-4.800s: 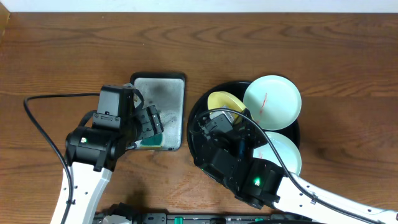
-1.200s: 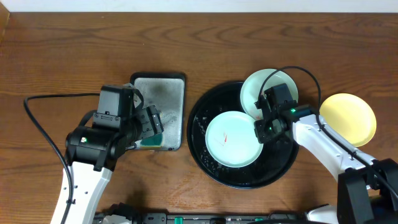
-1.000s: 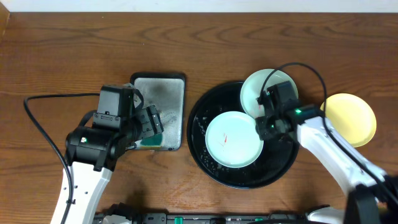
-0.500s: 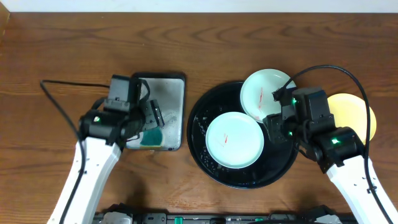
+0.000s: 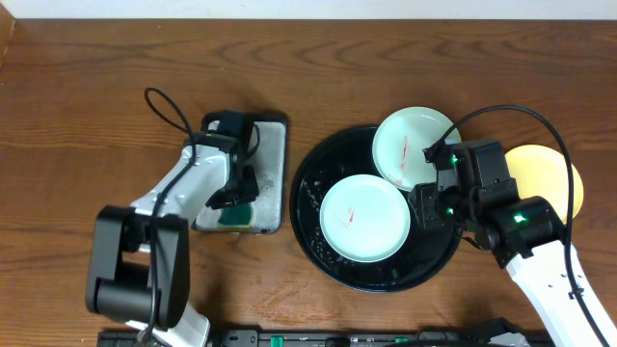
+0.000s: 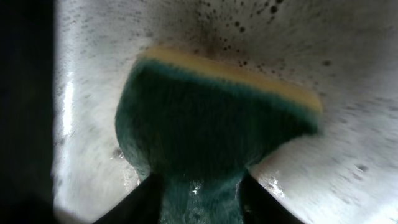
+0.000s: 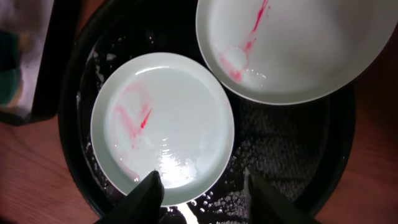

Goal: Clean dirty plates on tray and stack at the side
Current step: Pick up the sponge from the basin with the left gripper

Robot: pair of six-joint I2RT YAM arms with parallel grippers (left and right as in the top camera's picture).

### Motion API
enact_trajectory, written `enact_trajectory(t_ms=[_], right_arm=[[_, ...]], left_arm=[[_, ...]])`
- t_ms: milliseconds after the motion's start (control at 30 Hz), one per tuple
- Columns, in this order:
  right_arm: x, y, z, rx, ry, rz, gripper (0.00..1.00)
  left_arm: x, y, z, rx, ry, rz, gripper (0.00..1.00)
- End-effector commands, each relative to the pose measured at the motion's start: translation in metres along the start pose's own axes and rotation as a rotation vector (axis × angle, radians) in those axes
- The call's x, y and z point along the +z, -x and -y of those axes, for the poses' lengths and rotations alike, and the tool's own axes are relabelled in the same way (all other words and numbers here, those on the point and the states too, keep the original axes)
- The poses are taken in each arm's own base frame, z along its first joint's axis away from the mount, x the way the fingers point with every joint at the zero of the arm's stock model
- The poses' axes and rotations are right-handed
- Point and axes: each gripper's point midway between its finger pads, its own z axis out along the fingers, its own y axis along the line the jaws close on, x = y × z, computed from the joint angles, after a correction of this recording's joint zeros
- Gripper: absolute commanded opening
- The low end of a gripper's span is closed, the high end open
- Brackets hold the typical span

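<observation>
My right gripper lowers next, onto the near mint plate's rim [image 5: 407,226] [image 7: 223,171] on the side toward the yellow plate.
The black tray [image 5: 313,226] holds a mint plate [image 5: 364,217] with a red smear. A second mint plate [image 5: 413,147] with a red streak rests on the tray's far rim. A yellow plate [image 5: 559,173] lies on the table to the right, partly behind my right arm. My right gripper [image 7: 202,193] hangs open over the near plate [image 7: 163,121]; one finger is above its rim, the other above the wet tray [image 7: 280,149]. My left gripper [image 6: 200,202] is shut on a green and yellow sponge [image 6: 211,124].
A grey rectangular tray [image 5: 265,154], wet and speckled, lies left of the black tray, and the sponge [image 5: 233,214] sits at its near end. Bare wooden table surrounds both trays. The second plate [image 7: 292,43] overhangs the black tray's rim.
My left arm has stretched out over the grey tray and its fingers have closed on the sponge. The right gripper has moved down and sideways and opened partway.
</observation>
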Motion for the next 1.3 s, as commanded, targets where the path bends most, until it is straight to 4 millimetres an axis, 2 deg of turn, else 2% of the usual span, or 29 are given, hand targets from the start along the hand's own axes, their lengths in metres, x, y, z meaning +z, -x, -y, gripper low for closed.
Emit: enact_trajectory(t_ms=[0, 33, 133, 233, 267, 333, 367, 500, 567, 700, 767, 833, 867, 900, 933, 1100, 1200, 1267], right_arm=[[-0.002, 0.0, -0.007, 0.005, 0.025, 0.0, 0.4], [-0.002, 0.0, -0.007, 0.005, 0.025, 0.0, 0.4], [-0.002, 0.0, -0.007, 0.005, 0.025, 0.0, 0.4], [-0.002, -0.001, -0.007, 0.006, 0.023, -0.005, 0.4], [-0.002, -0.001, -0.007, 0.006, 0.023, -0.007, 0.4], [-0.002, -0.001, -0.007, 0.006, 0.024, -0.006, 0.4], [-0.002, -0.001, -0.007, 0.006, 0.023, -0.006, 0.4], [-0.002, -0.001, -0.007, 0.006, 0.023, -0.007, 0.4], [-0.002, -0.002, -0.007, 0.007, 0.023, -0.011, 0.4], [-0.002, -0.005, -0.006, 0.021, 0.02, -0.024, 0.4], [-0.002, -0.006, -0.006, 0.021, 0.019, -0.025, 0.41], [-0.002, -0.007, -0.006, 0.034, 0.017, -0.031, 0.42], [-0.002, -0.009, -0.005, 0.05, 0.016, -0.037, 0.43], [-0.001, -0.012, -0.005, 0.076, 0.012, -0.048, 0.45], [0.001, -0.014, -0.004, 0.091, 0.01, -0.055, 0.45], [0.022, -0.036, 0.006, 0.166, -0.022, -0.138, 0.42], [0.039, -0.046, 0.016, 0.191, -0.039, -0.18, 0.39], [0.049, -0.045, 0.019, 0.2, -0.036, -0.183, 0.36]], left_arm=[[0.013, -0.006, -0.003, 0.012, 0.019, -0.038, 0.19], [0.012, -0.007, 0.0, 0.011, 0.004, -0.044, 0.08], [-0.002, -0.009, 0.014, 0.035, -0.082, -0.069, 0.07], [-0.025, -0.003, 0.018, 0.037, -0.117, -0.042, 0.07], [-0.033, -0.002, 0.018, 0.036, -0.125, -0.026, 0.11], [-0.044, -0.001, 0.018, 0.036, -0.138, 0.002, 0.4], [-0.049, 0.0, 0.018, 0.035, -0.144, 0.016, 0.49], [-0.055, -0.002, 0.011, 0.034, -0.121, 0.03, 0.59], [-0.047, -0.006, 0.006, 0.035, -0.095, 0.015, 0.6], [-0.019, -0.017, 0.004, 0.036, -0.085, -0.01, 0.6], [-0.004, -0.018, 0.005, 0.035, -0.089, -0.003, 0.53], [0.008, -0.02, 0.006, 0.031, -0.092, 0.003, 0.4], [0.011, -0.021, 0.006, 0.031, -0.092, 0.002, 0.31], [0.011, -0.022, 0.005, 0.031, -0.09, -0.001, 0.13], [0.011, -0.021, 0.006, 0.031, -0.091, 0.0, 0.08], [-0.011, -0.01, 0.009, 0.03, -0.105, 0.029, 0.07], [-0.04, -0.002, 0.01, 0.03, -0.116, 0.054, 0.07], [-0.06, 0.002, 0.012, 0.035, -0.128, 0.073, 0.07]])
